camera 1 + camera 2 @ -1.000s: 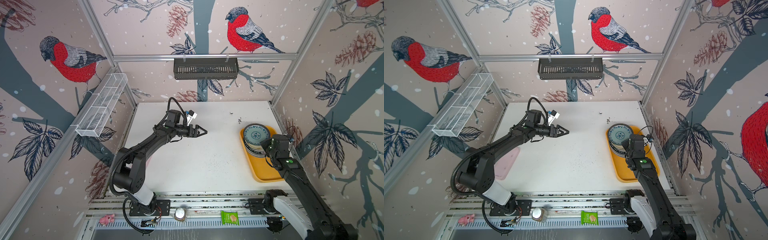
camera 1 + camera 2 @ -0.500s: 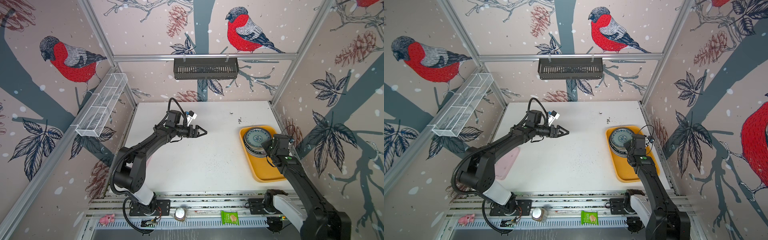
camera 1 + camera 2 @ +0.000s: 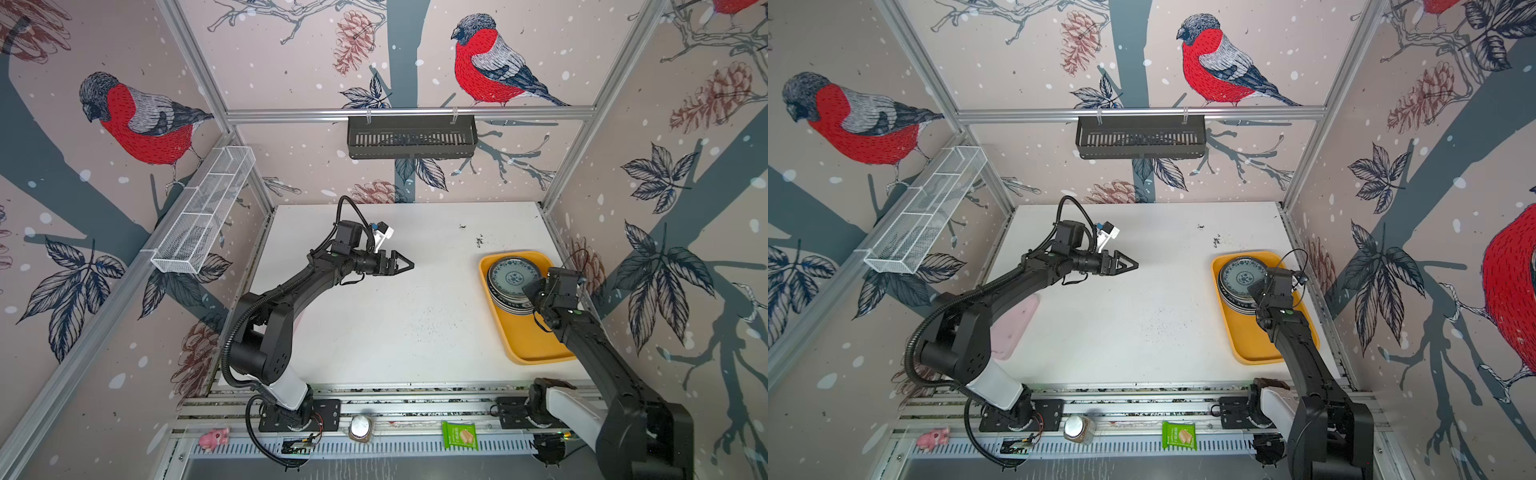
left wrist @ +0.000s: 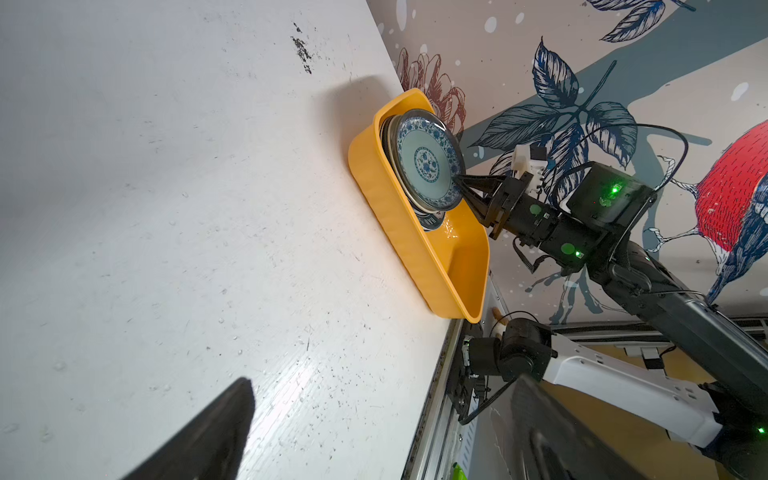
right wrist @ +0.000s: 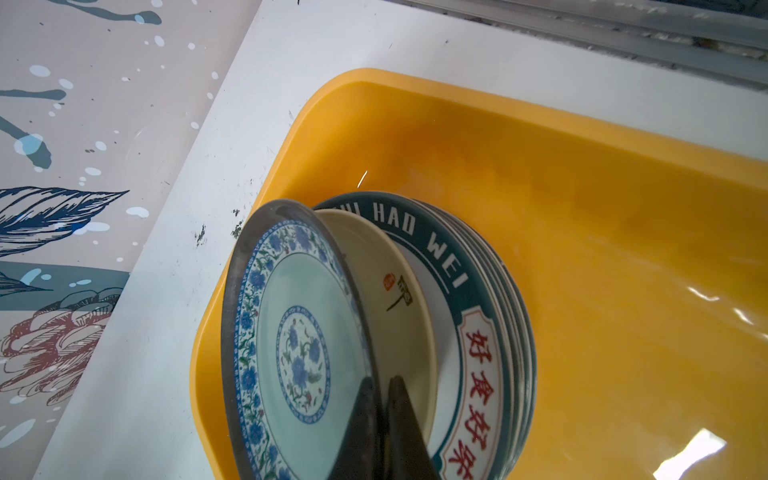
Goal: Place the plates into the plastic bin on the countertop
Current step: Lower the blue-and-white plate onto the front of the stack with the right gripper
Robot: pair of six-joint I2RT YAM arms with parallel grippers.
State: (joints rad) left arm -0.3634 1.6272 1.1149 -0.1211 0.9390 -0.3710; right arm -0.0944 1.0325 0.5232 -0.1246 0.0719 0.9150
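Note:
I will next bring my right gripper down toward the cream-yellow plate (image 3: pixel 514 298) (image 5: pixel 386 282) below it on top of the stack and let go of the patterned plate's rim, because the edge it holds is raised.
The mustard-yellow plastic bin (image 3: pixel 536 345) (image 3: pixel 1250 340) lies at the right edge of the white countertop (image 3: pixel 395 324). A stack of plates (image 3: pixel 509 305) fills its far half. My right gripper (image 3: pixel 528 289) (image 5: pixel 380 380) is shut on the rim of a blue-grey patterned plate (image 5: pixel 291 340) (image 4: pixel 426 166), which is tilted over the stack with the held edge raised. Under it lie a cream-yellow plate (image 5: pixel 386 282) and green-rimmed lettered plates (image 5: pixel 469 291). My left gripper (image 3: pixel 409 264) (image 3: pixel 1133 264) (image 4: pixel 385 378) hangs open over the countertop's middle, holding nothing.
A black slotted basket (image 3: pixel 411 137) hangs on the back wall, and a white wire basket (image 3: pixel 203 216) on the left wall. A pink tray (image 3: pixel 1013 328) lies under the left arm. A jar (image 3: pixel 360 428), a green packet (image 3: pixel 459 435) and a pink toy (image 3: pixel 214 436) sit on the front rail.
My right gripper has lowered the blue-grey plate towards the stack in the bin. The left arm has not moved.

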